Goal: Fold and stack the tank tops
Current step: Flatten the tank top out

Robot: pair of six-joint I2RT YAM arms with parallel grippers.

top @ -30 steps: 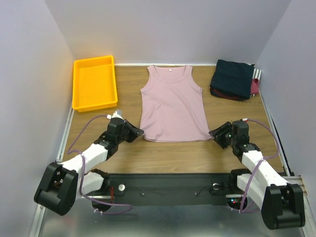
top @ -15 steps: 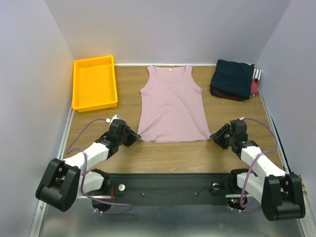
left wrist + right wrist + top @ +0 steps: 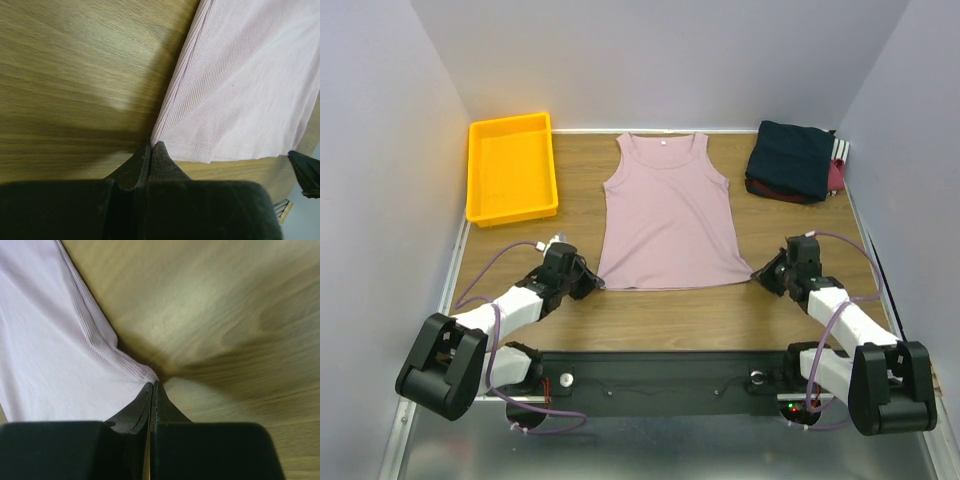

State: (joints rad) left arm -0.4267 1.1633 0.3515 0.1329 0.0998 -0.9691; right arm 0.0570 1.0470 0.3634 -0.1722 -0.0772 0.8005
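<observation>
The pink tank top's hem corner goes back onto the bare wood in my left gripper next for release, since creases run along its side edge there.
A dusty pink tank top (image 3: 668,215) lies flat in the middle of the table, neck toward the far wall. My left gripper (image 3: 592,283) is low at its near left hem corner. In the left wrist view the left gripper (image 3: 151,145) is shut, with the corner of the ribbed pink cloth (image 3: 240,90) pinched at its tips. My right gripper (image 3: 760,277) sits at the near right hem corner. It (image 3: 152,385) is shut too, and the pink cloth (image 3: 45,350) bunches into its tips. Folded navy (image 3: 792,157) and maroon (image 3: 836,176) tank tops are stacked at the far right.
A yellow plastic tray (image 3: 511,172) stands at the far left by the left wall. Grey walls close the table on three sides. Bare wood shows between the pink top and the tray, and along the near edge in front of the arm bases.
My right gripper has moved in to the right hem corner and shut on it. My left gripper has drawn the left hem corner slightly outward and nearer.
</observation>
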